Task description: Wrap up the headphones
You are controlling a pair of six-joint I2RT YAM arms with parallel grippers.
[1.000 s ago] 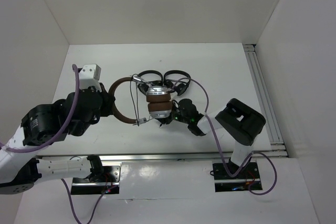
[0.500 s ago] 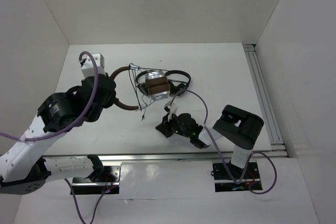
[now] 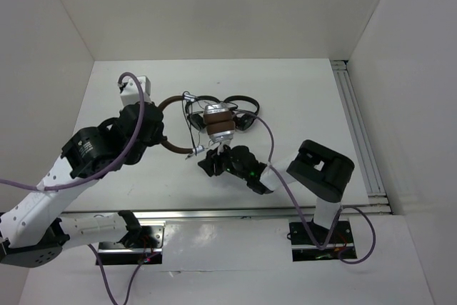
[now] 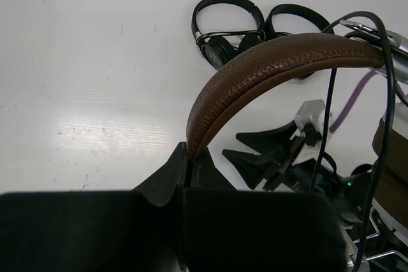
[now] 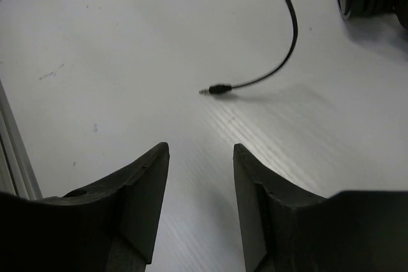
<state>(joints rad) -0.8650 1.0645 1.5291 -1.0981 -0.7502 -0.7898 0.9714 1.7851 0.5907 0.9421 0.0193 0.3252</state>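
The right gripper shifts to the left in the top view and slightly outward onto the cable's plug end (image 5: 219, 88) next, since that shows just ahead of its open fingers.
The headphones hang off the table by their brown headband (image 3: 175, 148) (image 4: 268, 68), which my left gripper (image 3: 158, 130) (image 4: 189, 151) is shut on. Their silver-and-brown earcups (image 3: 218, 125) dangle to the right of that grip, with the thin black cable (image 4: 328, 113) running across them. My right gripper (image 3: 207, 164) (image 5: 201, 157) is low over the table just in front of the earcups, open, with nothing between its fingers. The cable's plug end (image 5: 220, 89) lies on the table a short way ahead of those fingers.
Two small all-black folded headphones (image 3: 239, 105) (image 4: 226, 27) lie on the table behind the earcups. A metal rail (image 3: 357, 126) runs along the right edge. White walls close in the left, back and right.
My left arm has swung the headphones toward the back of the table. My right gripper has moved left, shut, then opened; the cable's plug end now lies loose in front of it.
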